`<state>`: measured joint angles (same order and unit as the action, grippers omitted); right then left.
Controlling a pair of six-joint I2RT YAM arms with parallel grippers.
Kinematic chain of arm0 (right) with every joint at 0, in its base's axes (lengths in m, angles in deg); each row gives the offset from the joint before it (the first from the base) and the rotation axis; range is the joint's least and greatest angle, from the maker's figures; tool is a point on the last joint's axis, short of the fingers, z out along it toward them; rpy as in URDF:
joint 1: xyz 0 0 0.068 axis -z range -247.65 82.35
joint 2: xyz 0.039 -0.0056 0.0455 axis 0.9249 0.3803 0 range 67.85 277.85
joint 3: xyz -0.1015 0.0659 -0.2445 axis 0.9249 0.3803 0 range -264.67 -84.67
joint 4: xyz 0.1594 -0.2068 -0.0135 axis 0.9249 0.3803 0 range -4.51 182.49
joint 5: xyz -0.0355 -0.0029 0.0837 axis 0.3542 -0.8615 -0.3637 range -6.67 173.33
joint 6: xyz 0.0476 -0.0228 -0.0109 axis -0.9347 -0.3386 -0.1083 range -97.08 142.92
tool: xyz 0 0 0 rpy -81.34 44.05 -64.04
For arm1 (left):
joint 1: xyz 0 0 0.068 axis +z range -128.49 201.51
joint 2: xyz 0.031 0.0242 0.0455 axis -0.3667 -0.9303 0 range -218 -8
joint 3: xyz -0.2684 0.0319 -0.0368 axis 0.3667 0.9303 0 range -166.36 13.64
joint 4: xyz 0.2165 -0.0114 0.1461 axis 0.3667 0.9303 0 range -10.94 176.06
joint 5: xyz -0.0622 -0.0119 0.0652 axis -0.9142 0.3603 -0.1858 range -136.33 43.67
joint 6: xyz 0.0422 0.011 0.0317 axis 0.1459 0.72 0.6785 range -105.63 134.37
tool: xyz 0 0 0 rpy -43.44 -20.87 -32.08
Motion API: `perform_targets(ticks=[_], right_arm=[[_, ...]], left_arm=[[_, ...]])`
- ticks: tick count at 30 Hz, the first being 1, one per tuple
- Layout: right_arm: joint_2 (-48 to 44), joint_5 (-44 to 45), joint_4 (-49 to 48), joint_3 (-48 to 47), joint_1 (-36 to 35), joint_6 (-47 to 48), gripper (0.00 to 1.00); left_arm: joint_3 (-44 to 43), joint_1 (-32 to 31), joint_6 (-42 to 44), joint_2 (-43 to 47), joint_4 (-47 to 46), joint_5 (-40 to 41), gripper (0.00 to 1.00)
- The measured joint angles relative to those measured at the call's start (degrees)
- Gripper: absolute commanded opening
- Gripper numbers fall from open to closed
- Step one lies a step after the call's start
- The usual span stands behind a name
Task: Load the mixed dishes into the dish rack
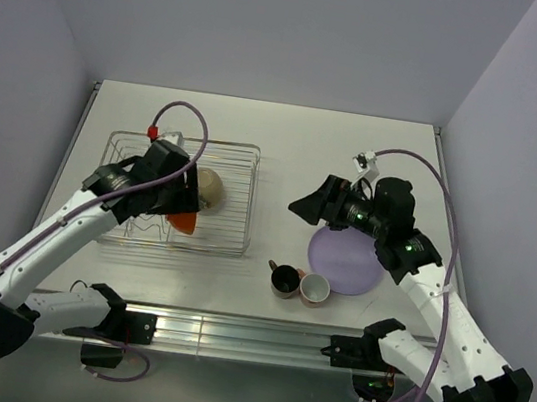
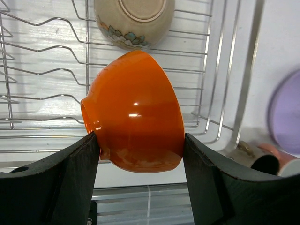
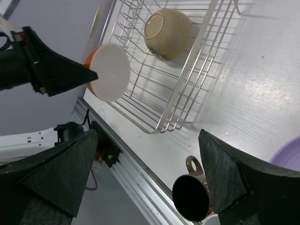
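I need to lower my left gripper into the rack's near part, close beside the beige bowl (image 1: 208, 188), to release the orange bowl where the rack's bottom wires are empty.
My left gripper (image 2: 140, 150) is shut on the orange bowl (image 2: 133, 110) and holds it on its side over the near right part of the dish rack (image 1: 246, 147). The bowl also shows in the top view (image 1: 183, 220) and, with its white inside, in the right wrist view (image 3: 108, 72). The beige bowl (image 1: 208, 188) lies in the rack just beyond it (image 2: 133, 21). My right gripper (image 1: 303, 209) is open and empty, held above the table left of the lilac plate (image 1: 344, 259). The dark cup (image 1: 285, 279) and the pink cup (image 1: 315, 289) stand side by side near the front edge.
The rack's wire prongs (image 2: 42, 75) stand left of the orange bowl. A metal rail (image 1: 248, 335) runs along the table's front edge. Grey walls close in the table on three sides.
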<state>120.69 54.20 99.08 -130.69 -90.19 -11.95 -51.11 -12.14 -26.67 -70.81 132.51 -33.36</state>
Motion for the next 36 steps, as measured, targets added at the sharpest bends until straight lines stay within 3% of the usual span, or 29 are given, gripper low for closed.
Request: perform_targets(ticks=[19,25,26,27,29,30,33,36], right_arm=[[-9.0,5.7,10.4,2.4,0.0,4.0,0.96],[-11.1,12.0,16.3,3.7,-2.9,4.0,0.95],[-11.1,13.6,17.6,3.7,-4.1,3.9,0.95],[-11.2,15.2,18.8,3.7,-5.4,3.6,0.95],[-11.5,19.8,21.2,3.7,-9.0,2.4,0.93],[-11.5,22.0,22.8,3.7,-11.3,1.5,0.92],[-11.5,30.0,27.4,3.4,-18.9,-2.3,0.91],[-11.3,35.9,30.7,3.2,-24.5,-6.1,0.9]], left_arm=[[-3.4,-10.2,-3.6,-20.0,3.4,12.0,0.0],[-6.1,-12.1,-5.3,-25.2,4.8,16.5,0.01],[-6.6,-12.4,-5.5,-25.9,5.2,17.0,0.04],[-7.0,-12.8,-5.7,-26.6,5.6,17.6,0.17],[-7.4,-13.5,-6.1,-27.5,6.0,18.5,0.32],[-7.5,-13.9,-6.3,-27.7,6.2,18.9,0.47],[-7.7,-14.8,-6.7,-28.3,6.4,20.0,0.64],[-7.7,-15.5,-6.8,-28.5,6.5,20.8,0.73]])
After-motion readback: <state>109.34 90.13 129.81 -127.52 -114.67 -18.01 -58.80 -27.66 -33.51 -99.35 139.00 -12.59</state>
